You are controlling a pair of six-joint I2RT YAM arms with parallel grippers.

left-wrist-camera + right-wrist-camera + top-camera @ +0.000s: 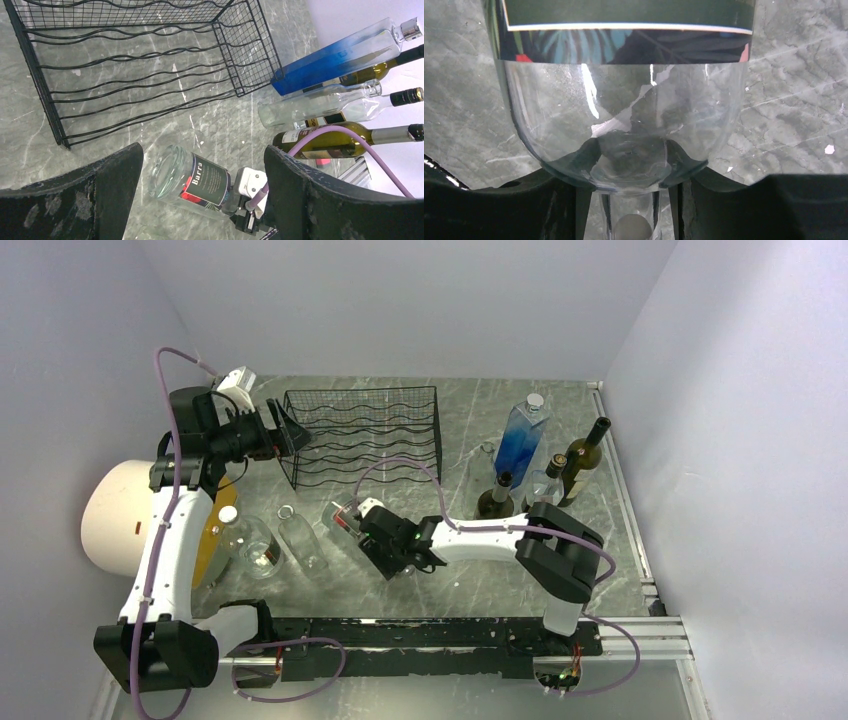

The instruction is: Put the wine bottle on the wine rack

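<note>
My right gripper lifts the clear bottle next, carries it outward over the rack's end by the blue bottle, where the wires are empty, lowers and releases it.
The black wire wine rack (pixel 365 435) stands at the back centre of the table and also shows in the left wrist view (pixel 135 75). A clear wine bottle (pixel 345 518) with a dark "Barra" label lies tilted in front of the rack, base toward it. My right gripper (pixel 372 532) is open around its neck. In the right wrist view the bottle (pixel 624 100) fills the frame and the gripper's open fingers stand either side of the neck below the shoulder, not yet touching it. My left gripper (pixel 292 435) is open and empty at the rack's left end. Its view looks down on the bottle (pixel 195 180).
A blue bottle (pixel 520 435), two green bottles (pixel 582 458) (pixel 495 500) and two clear ones (pixel 545 482) stand at the right. Two clear bottles (pixel 300 540) (pixel 250 542) and a white cylinder (pixel 120 515) sit at the left. A purple cable (pixel 345 131) crosses the left wrist view.
</note>
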